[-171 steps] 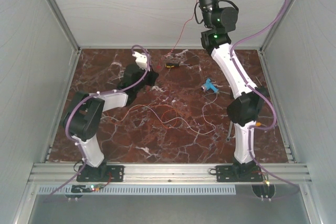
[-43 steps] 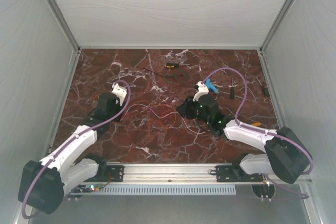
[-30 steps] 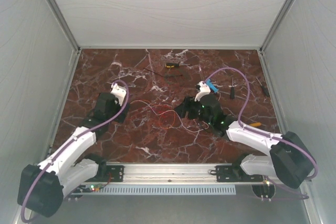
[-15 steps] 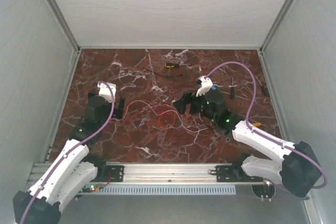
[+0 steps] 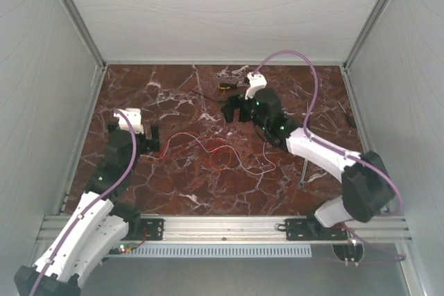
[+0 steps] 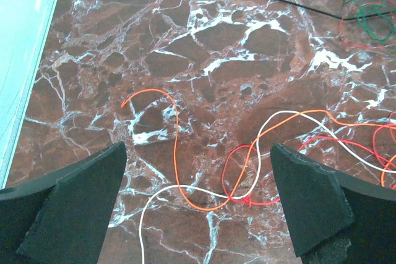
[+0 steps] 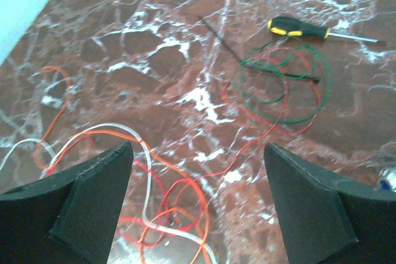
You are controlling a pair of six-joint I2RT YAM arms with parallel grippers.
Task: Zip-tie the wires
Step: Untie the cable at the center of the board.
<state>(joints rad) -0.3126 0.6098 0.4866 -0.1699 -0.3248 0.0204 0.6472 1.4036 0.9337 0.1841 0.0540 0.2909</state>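
Observation:
The thin red wire beside the green coil lies below my right gripper's open fingers, so my right gripper moves down onto it next, turning on the way.
The wires (image 5: pixel 208 152) lie loose in a tangle on the marble table (image 5: pixel 180 185), thin red, orange and white strands. In the left wrist view the wires (image 6: pixel 200 208) cross between and ahead of my left gripper (image 6: pixel 198 146), which stands open and empty above them. From above, the left gripper (image 5: pixel 133 136) hangs just left of the tangle. My right gripper (image 5: pixel 234 110) hovers over the tangle's far side. The right wrist view shows the right gripper (image 7: pixel 198 145) open, with the wires (image 7: pixel 206 209) below it. A thin black zip tie (image 7: pixel 223 41) lies beyond.
A yellow-and-black screwdriver (image 7: pixel 297 28) and a coil of green and red wire (image 7: pixel 285 120) lie at the back centre. A dark tool (image 5: pixel 303 171) rests near the right arm. White enclosure walls (image 5: pixel 41 102) close in the table.
Both grippers have opened; the left has lifted slightly and the right has come down. The left gripper drew back to the left. The right gripper swung toward the back centre and opened wider. The wires stay on the table.

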